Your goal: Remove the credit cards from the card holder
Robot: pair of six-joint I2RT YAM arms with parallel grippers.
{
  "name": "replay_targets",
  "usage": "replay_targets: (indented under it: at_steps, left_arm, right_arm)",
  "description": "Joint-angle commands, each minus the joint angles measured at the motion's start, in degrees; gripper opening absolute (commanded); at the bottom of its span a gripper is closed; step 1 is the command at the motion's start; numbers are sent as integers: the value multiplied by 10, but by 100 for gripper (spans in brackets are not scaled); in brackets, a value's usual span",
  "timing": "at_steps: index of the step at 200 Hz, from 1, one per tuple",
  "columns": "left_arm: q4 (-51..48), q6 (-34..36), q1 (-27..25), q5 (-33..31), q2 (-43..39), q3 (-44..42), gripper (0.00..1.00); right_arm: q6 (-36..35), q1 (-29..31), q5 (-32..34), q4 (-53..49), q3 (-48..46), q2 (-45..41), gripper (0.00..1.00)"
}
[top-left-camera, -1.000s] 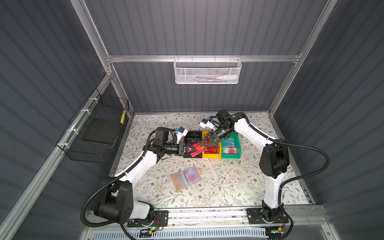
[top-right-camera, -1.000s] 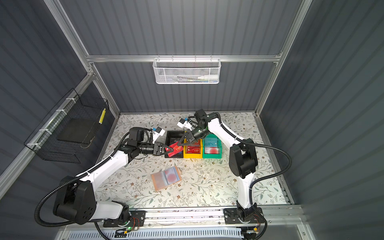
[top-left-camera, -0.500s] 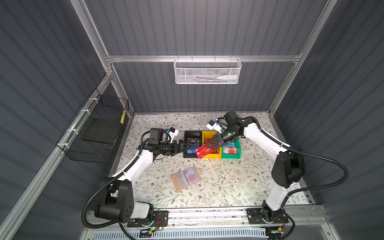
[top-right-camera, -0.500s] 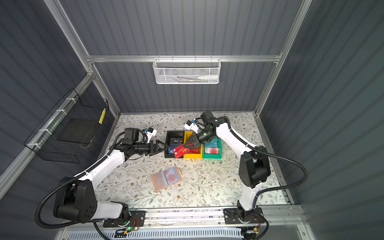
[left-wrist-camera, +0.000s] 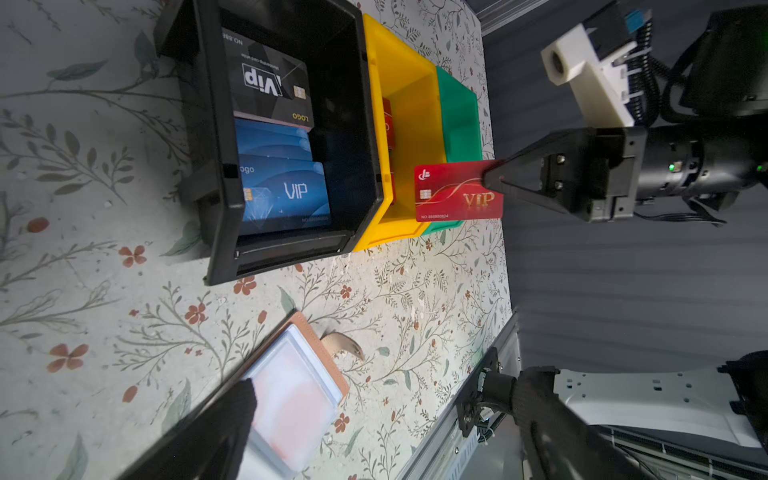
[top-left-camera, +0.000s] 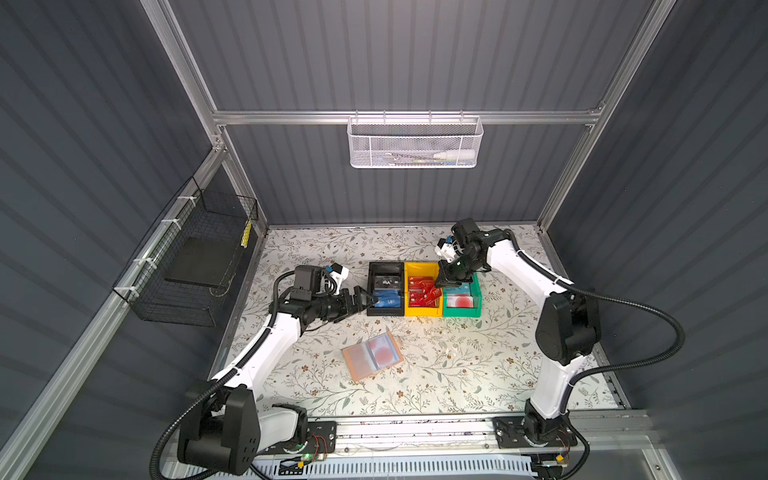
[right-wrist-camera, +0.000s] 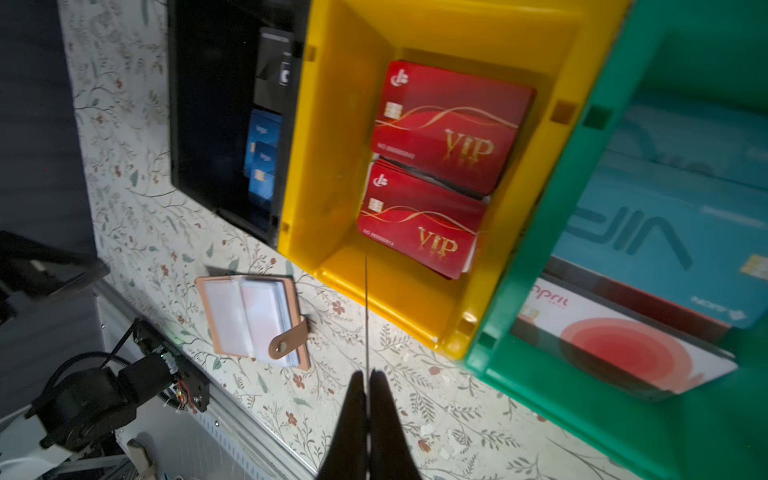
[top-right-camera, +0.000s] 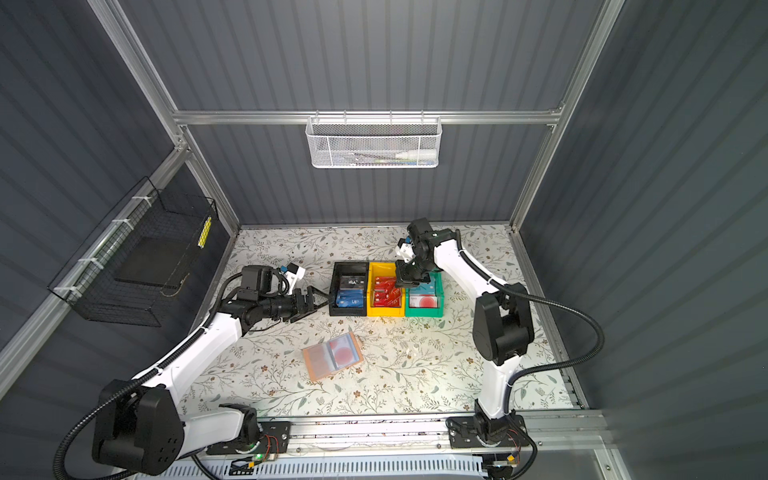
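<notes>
My right gripper moves down next toward the near stack of red cards below it in the yellow bin and releases the matching red credit card.
The tan card holder lies open on the floral mat in both top views, and a white-and-red card shows through its clear sleeve. My right gripper is shut on a red credit card, held over the yellow bin. The right wrist view shows that card edge-on as a thin line. My left gripper stands open and empty beside the black bin; one of its fingers hides part of the card holder.
The black bin holds blue cards and a black one. Red cards lie in the yellow bin. Teal and white-red cards sit in the green bin. A wire basket hangs on the left wall.
My left gripper has let go of the red card, opened wide and drawn back to the left. My right gripper has carried the card to the right, over the yellow bin.
</notes>
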Motion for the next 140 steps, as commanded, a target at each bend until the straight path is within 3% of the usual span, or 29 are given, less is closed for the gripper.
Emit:
replay_targets:
  at_steps: [1,55,140]
  left_arm:
    - [-6,-15,-1,-4,-23,-14,100]
    - [-1,-18,-1,-4,-20,-24,100]
    - [23,-24,-1,5,-7,-34,100]
  right_arm:
    - [27,3,26,8,29,22,0]
    - [46,14,15,18,82,68,0]
    - [82,56,27,53,72,90,0]
